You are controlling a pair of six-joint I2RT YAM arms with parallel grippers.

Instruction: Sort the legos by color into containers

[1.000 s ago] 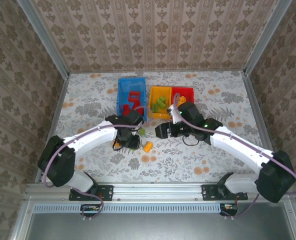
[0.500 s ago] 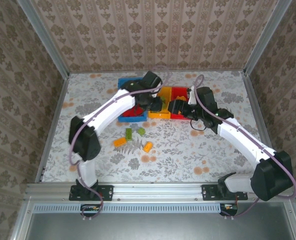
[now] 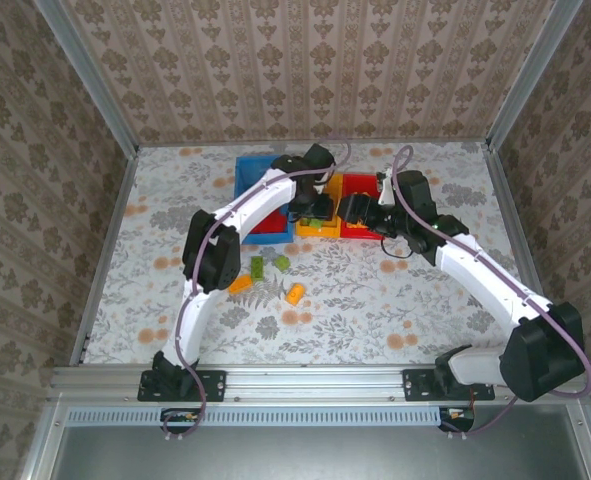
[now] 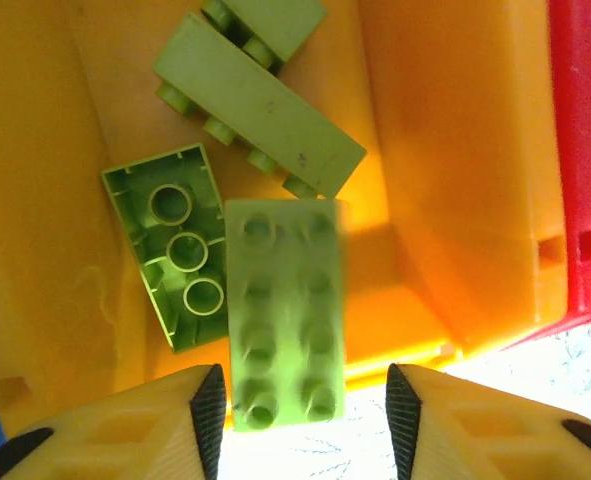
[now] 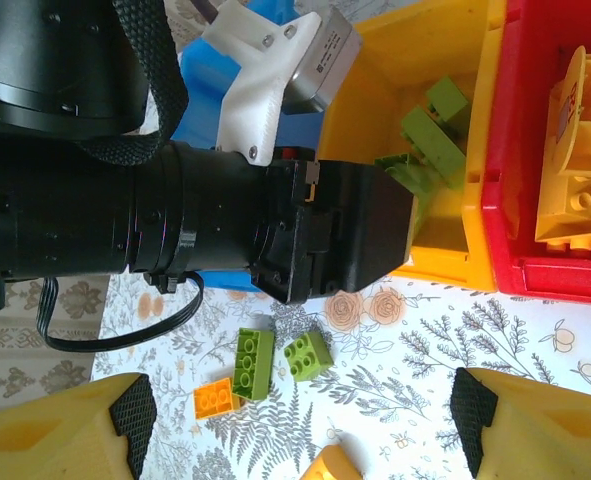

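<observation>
The separate orange brick sits below my right gripper, nearer my base, so the gripper will move back and down onto it next.
My left gripper point(image 4: 305, 400) hangs open over the front edge of the yellow bin point(image 4: 445, 200). A light green brick point(image 4: 283, 310) lies blurred between its fingers with a gap on each side, touching neither pad. Three more green bricks point(image 4: 180, 260) lie in that bin. My right gripper point(image 5: 303, 425) stands open and empty above the table in front of the bins. Below it lie two loose green bricks point(image 5: 253, 362) and two orange ones point(image 5: 215, 397). The red bin point(image 5: 515, 200) holds yellow bricks point(image 5: 580, 170). The blue bin point(image 3: 250, 170) holds red bricks.
The three bins stand in a row at the back middle, with the yellow bin point(image 3: 315, 228) between blue and red point(image 3: 360, 185). The left arm's black wrist point(image 5: 225, 220) reaches across in front of the right gripper point(image 3: 347, 210). Loose bricks point(image 3: 258, 266) lie mid-table; walls enclose the table.
The left arm swung from the loose bricks back to the yellow bin with a green brick, and its jaws have just opened off it. The right arm moved back toward the red bin.
</observation>
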